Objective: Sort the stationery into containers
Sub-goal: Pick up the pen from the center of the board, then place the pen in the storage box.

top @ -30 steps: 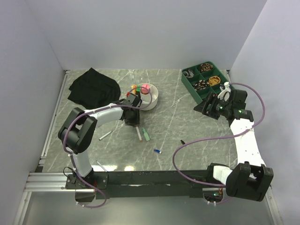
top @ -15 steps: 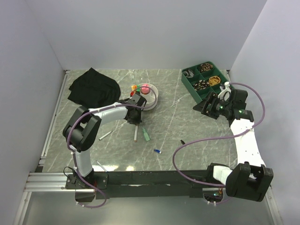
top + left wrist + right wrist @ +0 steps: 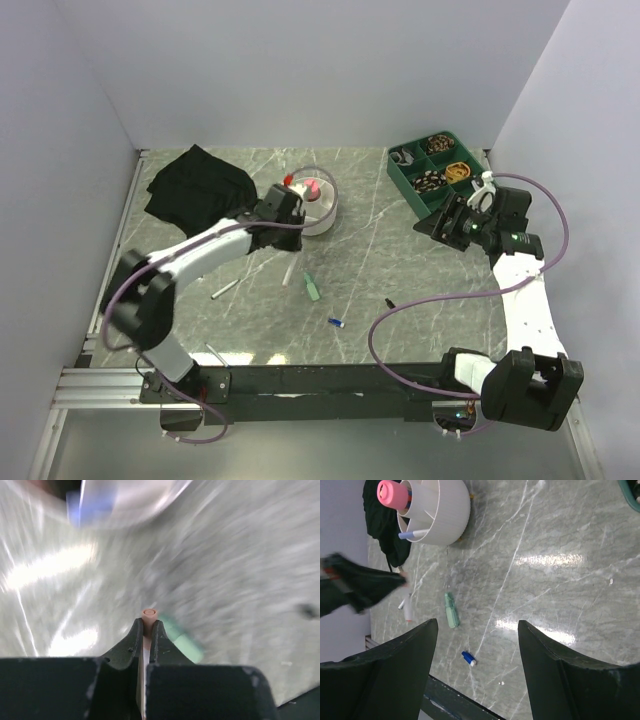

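Note:
I should next move my left gripper outward over the round white bowl [image 3: 318, 210] [image 3: 142, 500], tilt its fingers up and let go of the pen there, because a blue-tipped pen already stands inside it.
My left gripper [image 3: 284, 240] hangs just in front of the round white bowl [image 3: 318, 210], shut on a thin white pen [image 3: 288, 272] whose orange tip points up. In the blurred left wrist view the fingers [image 3: 134, 636] pinch that pen [image 3: 149, 614]. The bowl [image 3: 440, 515] holds a pink-capped bottle [image 3: 389, 492]. On the table lie a green highlighter [image 3: 312, 288], a blue piece [image 3: 336, 322], a black piece [image 3: 390, 301] and a grey pen [image 3: 224, 289]. The black bag [image 3: 198, 182] lies at the back left. My right gripper [image 3: 445, 225] stands open and empty at the right.
A green compartment tray [image 3: 437, 172] with small items sits at the back right, close to the right arm. Another white pen [image 3: 215, 352] lies near the front edge by the left arm's base. White walls enclose the table.
The left gripper has shut on the white pen and lifted it off the table, moving back toward the bowl. The right arm has stayed where it was.

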Controlling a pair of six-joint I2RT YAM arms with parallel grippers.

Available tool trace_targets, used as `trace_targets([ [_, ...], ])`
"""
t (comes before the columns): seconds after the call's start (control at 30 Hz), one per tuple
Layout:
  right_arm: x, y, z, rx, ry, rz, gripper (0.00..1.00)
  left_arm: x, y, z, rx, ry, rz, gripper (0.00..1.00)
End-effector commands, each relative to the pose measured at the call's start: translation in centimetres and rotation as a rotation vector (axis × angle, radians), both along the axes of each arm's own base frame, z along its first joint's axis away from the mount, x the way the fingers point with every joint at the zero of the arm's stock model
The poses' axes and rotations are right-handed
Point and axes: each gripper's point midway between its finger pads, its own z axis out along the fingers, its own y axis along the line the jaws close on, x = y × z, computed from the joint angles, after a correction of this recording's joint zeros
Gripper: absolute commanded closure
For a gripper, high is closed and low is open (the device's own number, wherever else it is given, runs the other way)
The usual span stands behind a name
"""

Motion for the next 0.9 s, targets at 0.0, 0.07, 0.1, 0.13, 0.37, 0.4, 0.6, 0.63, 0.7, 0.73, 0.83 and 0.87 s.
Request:
trace_targets([
  [0.0, 1.5, -1.0, 2.2, -0.038, -0.080, -0.024, 0.27, 2.7, -3.5, 12.7, -0.242, -0.418, -0.203, 0.99],
  [0.07, 1.8, -1.1, 2.4, -0.048, -0.091, -0.024, 0.27, 3.5, -4.3, 15.3, -0.300, -0.558, -0.232, 0.99],
  [0.1, 2.0, -1.2, 2.4, -0.051, -0.095, -0.024, 0.27, 4.0, -4.5, 16.8, -0.313, -0.647, -0.258, 0.99],
  [0.13, 2.2, -1.3, 2.6, -0.054, -0.100, -0.026, 0.27, 4.1, -4.5, 16.4, -0.305, -0.682, -0.269, 0.99],
  [0.37, 2.9, -2.0, 2.8, -0.104, -0.138, -0.040, 0.27, 9.2, -4.1, 20.4, -0.352, -1.041, -0.224, 0.99],
  [0.4, 2.8, -2.0, 2.5, -0.107, -0.135, -0.038, 0.28, 10.1, -4.0, 20.6, -0.359, -1.074, -0.211, 0.99],
  [0.6, 2.3, -2.3, 1.6, -0.124, -0.122, -0.052, 0.27, 12.2, -4.2, 19.9, -0.368, -1.105, -0.198, 0.99],
  [0.63, 2.2, -2.3, 1.6, -0.129, -0.124, -0.054, 0.28, 12.3, -4.2, 19.7, -0.371, -1.101, -0.196, 0.99],
  [0.7, 2.0, -2.4, 1.3, -0.137, -0.116, -0.059, 0.28, 12.5, -4.4, 18.6, -0.376, -1.087, -0.197, 0.99],
  [0.73, 1.9, -2.5, 1.2, -0.141, -0.112, -0.060, 0.28, 12.4, -4.5, 18.6, -0.386, -1.096, -0.200, 0.99],
  [0.83, 1.8, -2.7, 0.7, -0.151, -0.096, -0.062, 0.27, 12.4, -4.8, 17.8, -0.411, -1.081, -0.201, 0.99],
  [0.87, 1.8, -2.7, 0.6, -0.151, -0.092, -0.059, 0.28, 12.4, -4.9, 17.5, -0.417, -1.077, -0.201, 0.99],
])
